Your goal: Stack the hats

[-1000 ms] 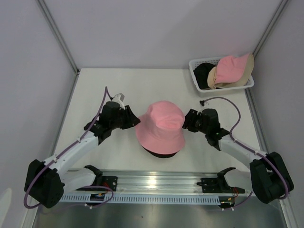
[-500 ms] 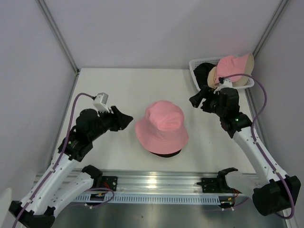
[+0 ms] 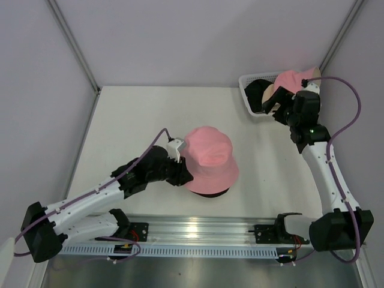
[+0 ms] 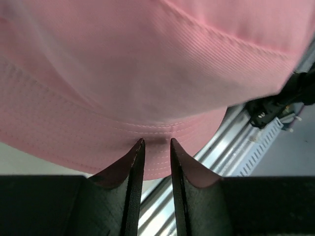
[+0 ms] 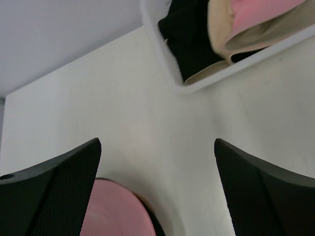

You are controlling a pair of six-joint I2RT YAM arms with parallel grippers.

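Note:
Next, my right gripper moves to the right in the top view, then down to that hat's brim (image 3: 288, 83) (image 5: 264, 23), as the beige-and-pink hat lies uppermost in the basket.
A pink hat (image 3: 207, 156) sits at the table's middle on top of a black hat, of which only a dark edge (image 3: 207, 193) shows. My left gripper (image 3: 183, 174) is at the pink hat's near-left brim. In the left wrist view its jaws (image 4: 157, 141) stand a narrow gap apart, tips at the pink brim (image 4: 147, 64), with nothing between them. My right gripper (image 3: 277, 109) is wide open and empty beside the basket. A black hat (image 3: 258, 91) and a beige-and-pink hat (image 3: 294, 84) lie in the basket; they also show in the right wrist view (image 5: 189, 39) (image 5: 246, 19).
A white mesh basket (image 3: 251, 103) stands at the back right corner; its rim shows in the right wrist view (image 5: 162, 54). A metal rail (image 3: 198, 231) runs along the near edge. Grey walls close in the table on three sides.
My left arm swung back in to the pink hat's near-left brim. My right arm moved up and away from the hat to the basket. The pink hat shifted slightly.

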